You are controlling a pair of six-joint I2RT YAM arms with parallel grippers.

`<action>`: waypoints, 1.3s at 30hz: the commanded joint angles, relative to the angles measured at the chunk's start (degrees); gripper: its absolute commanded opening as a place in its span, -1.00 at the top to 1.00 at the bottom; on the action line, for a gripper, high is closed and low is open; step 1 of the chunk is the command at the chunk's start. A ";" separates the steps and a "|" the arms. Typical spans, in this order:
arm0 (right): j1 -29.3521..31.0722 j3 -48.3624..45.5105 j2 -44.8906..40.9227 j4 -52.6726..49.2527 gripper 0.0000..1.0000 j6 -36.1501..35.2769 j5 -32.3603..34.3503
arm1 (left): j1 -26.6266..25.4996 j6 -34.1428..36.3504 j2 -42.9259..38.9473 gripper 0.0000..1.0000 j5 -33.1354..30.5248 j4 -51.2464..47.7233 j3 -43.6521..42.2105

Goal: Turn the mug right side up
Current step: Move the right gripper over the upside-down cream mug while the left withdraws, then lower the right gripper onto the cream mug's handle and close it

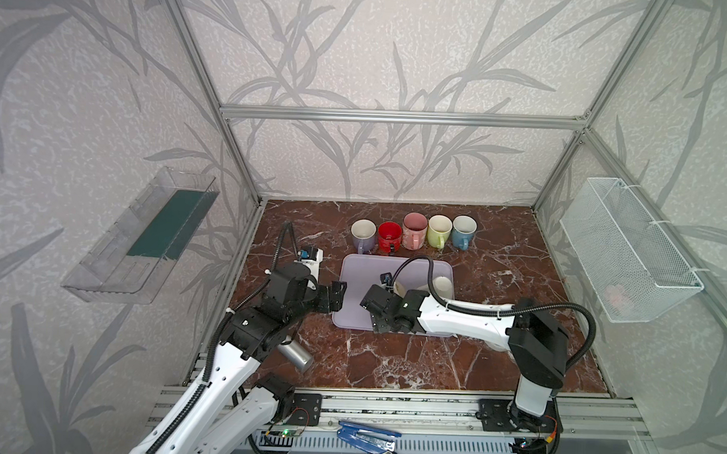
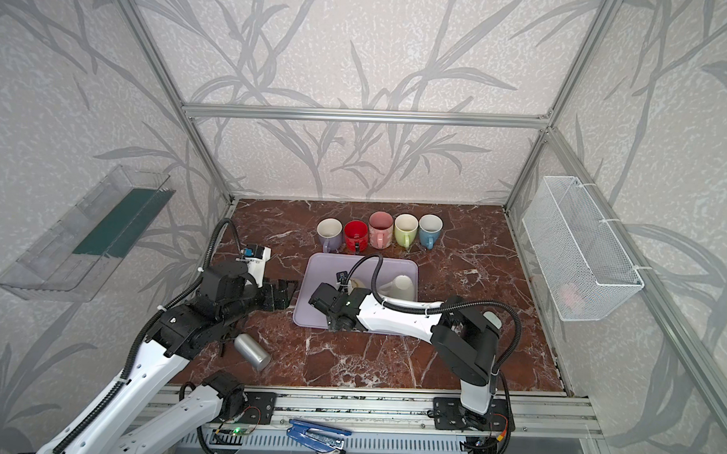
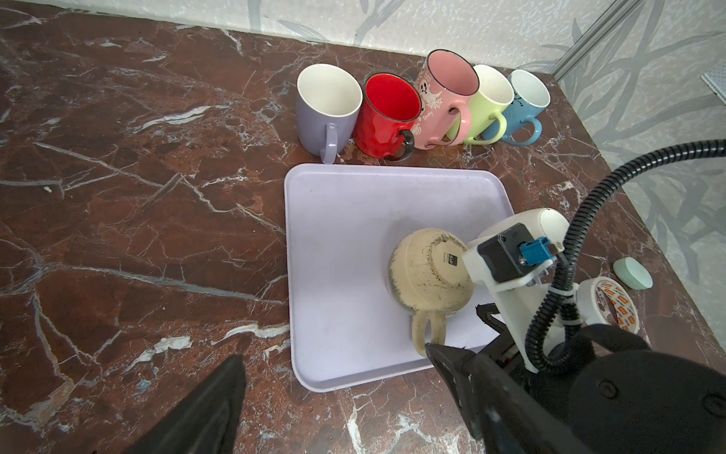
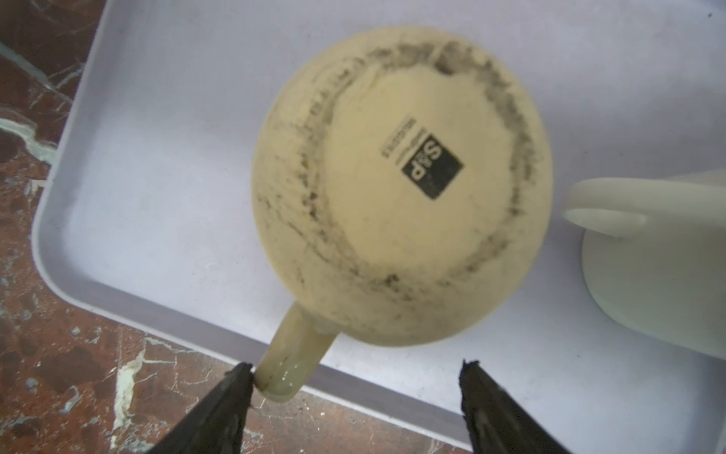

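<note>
The beige mug's handle (image 4: 292,355) is off-center, against one finger. So my right gripper will push it gently toward the white mug next, go up, then go down around the handle and close.
A beige mug (image 4: 400,184) stands upside down on the lavender tray (image 4: 157,157), its stained base up and its handle over the tray's near rim. In both top views only a sliver of the mug (image 1: 400,286) (image 2: 356,284) shows behind the right arm. My right gripper (image 4: 355,365) hangs open just above it, and one fingertip (image 4: 243,377) touches the handle's end. My left gripper (image 3: 334,353) is open and empty beside the tray's left edge (image 1: 340,296). From the left wrist view the mug (image 3: 428,271) sits near the tray's (image 3: 338,243) right side.
A white mug (image 4: 660,255) (image 1: 442,285) also stands upside down on the tray. Several upright mugs (image 1: 413,232) line the back. A silver can (image 1: 295,354) lies by the left arm. A tape roll (image 3: 613,302) sits right of the tray. A wire basket (image 1: 627,254) hangs on the right wall.
</note>
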 commanded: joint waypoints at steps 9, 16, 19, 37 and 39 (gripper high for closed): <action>-2.88 -4.57 -4.08 -1.31 -0.22 -2.42 0.99 | -0.26 0.78 0.06 -0.76 0.35 -0.39 -0.73; -6.10 -7.85 -7.12 0.88 0.17 -5.74 -1.49 | -0.28 0.72 0.45 -0.75 0.36 -0.25 -0.84; -6.50 -7.48 -8.99 2.09 0.16 -8.46 -3.55 | -0.26 0.76 0.60 -0.76 0.36 -0.31 -0.77; -9.24 0.23 -3.10 -3.54 0.21 -17.73 -9.48 | -0.29 0.96 1.03 -0.75 -0.18 -0.56 -0.79; -9.37 1.39 -1.68 -4.71 0.28 -17.96 -10.11 | -0.28 0.96 1.20 -0.75 -0.22 -0.65 -0.73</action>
